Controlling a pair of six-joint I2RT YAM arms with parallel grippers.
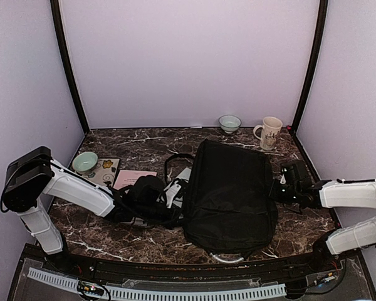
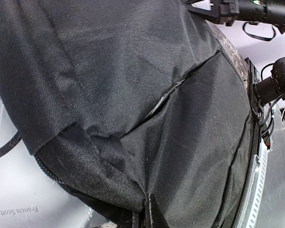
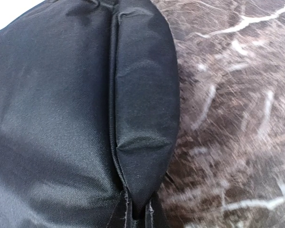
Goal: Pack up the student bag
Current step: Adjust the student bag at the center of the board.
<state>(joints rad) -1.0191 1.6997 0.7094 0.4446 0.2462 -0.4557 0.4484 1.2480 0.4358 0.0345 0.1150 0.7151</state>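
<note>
My left gripper drags the bag's pinched edge (image 1: 186, 216) (image 2: 130, 195) to the right in the top view next and lets it go, since the bag overlaps the white book.
The student bag (image 1: 229, 194), large, black and soft, lies flat in the middle of the marble table (image 1: 144, 141), its strap (image 1: 170, 163) looping out at the far left. At the bag's left edge my left gripper (image 1: 174, 204) is shut on bunched bag fabric; the left wrist view shows the cloth (image 2: 133, 95) pinched between the fingers of this gripper (image 2: 149, 216). My right gripper (image 1: 277, 188) is at the bag's right edge. In the right wrist view this gripper (image 3: 140, 214) is shut on a fold of the bag's side seam (image 3: 142, 118).
A pink book (image 1: 133, 177) and a patterned book (image 1: 106, 170) carrying a green bowl (image 1: 84, 162) lie at the left. A white book (image 2: 19, 199) shows beside the bag. A second bowl (image 1: 229, 123) and a mug (image 1: 269, 132) stand by the back wall.
</note>
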